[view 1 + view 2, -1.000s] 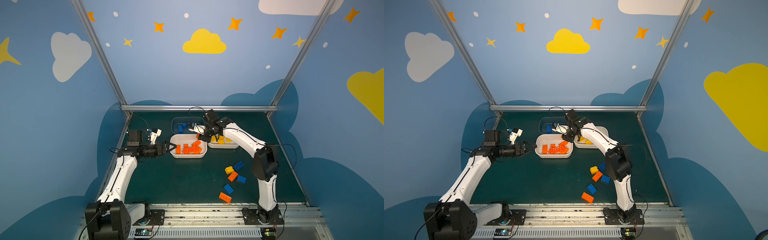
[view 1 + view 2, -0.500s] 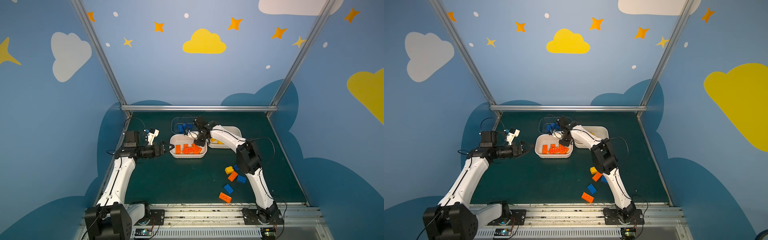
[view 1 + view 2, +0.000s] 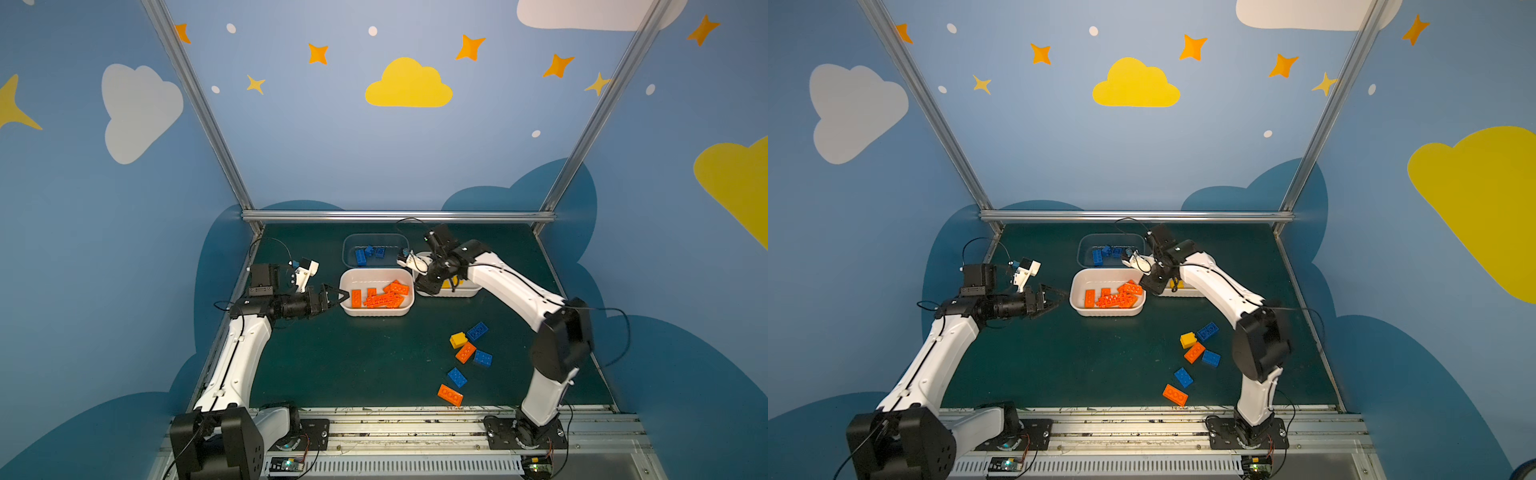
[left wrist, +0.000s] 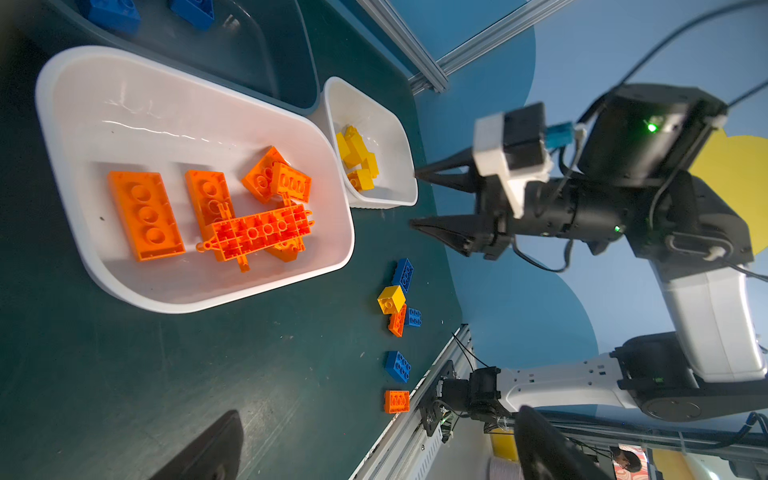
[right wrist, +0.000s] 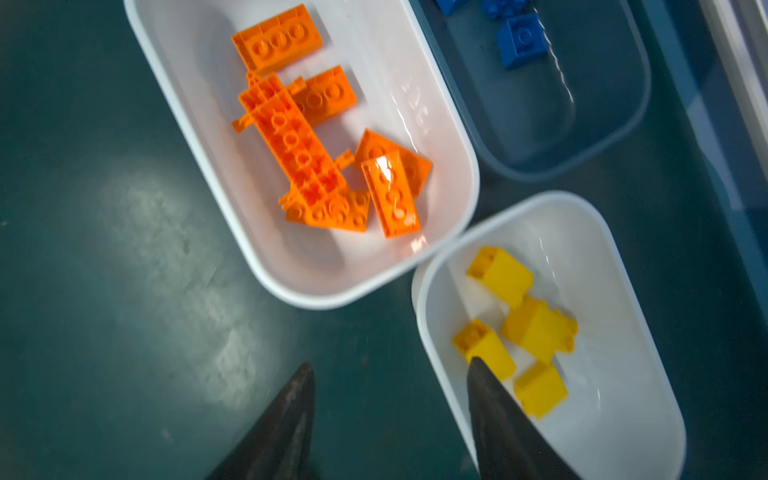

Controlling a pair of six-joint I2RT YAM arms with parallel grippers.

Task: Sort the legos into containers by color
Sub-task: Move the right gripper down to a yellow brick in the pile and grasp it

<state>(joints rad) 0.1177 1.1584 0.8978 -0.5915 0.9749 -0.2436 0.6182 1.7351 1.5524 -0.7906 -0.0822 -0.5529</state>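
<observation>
My right gripper brings its open fingers back toward my base and down around the loose yellow lego (image 3: 458, 340) next, to close.
A white container (image 3: 376, 312) in mid-table holds several orange legos (image 3: 380, 297), among them the flat lattice piece (image 4: 257, 232). Behind it a transparent bluish container (image 3: 374, 240) holds blue legos (image 3: 368, 253). To its right a second white container (image 3: 451, 293) holds yellow legos (image 5: 536, 328). My right gripper (image 5: 390, 363) hangs open and empty above the gap between the two white containers. My left gripper (image 3: 338, 296) is wide open and empty, level with the orange container's left wall.
Loose legos lie on the green mat at the front right: a yellow one (image 3: 458, 339), an orange one (image 3: 465, 352), three blue ones (image 3: 477, 331) (image 3: 482, 358) (image 3: 457, 377) and another orange one (image 3: 450, 394) near the metal front rail (image 3: 395, 415).
My right gripper swung over the orange container's right end, then drew back towards the yellow one, and its jaws went from shut to open. The left arm has hardly moved.
</observation>
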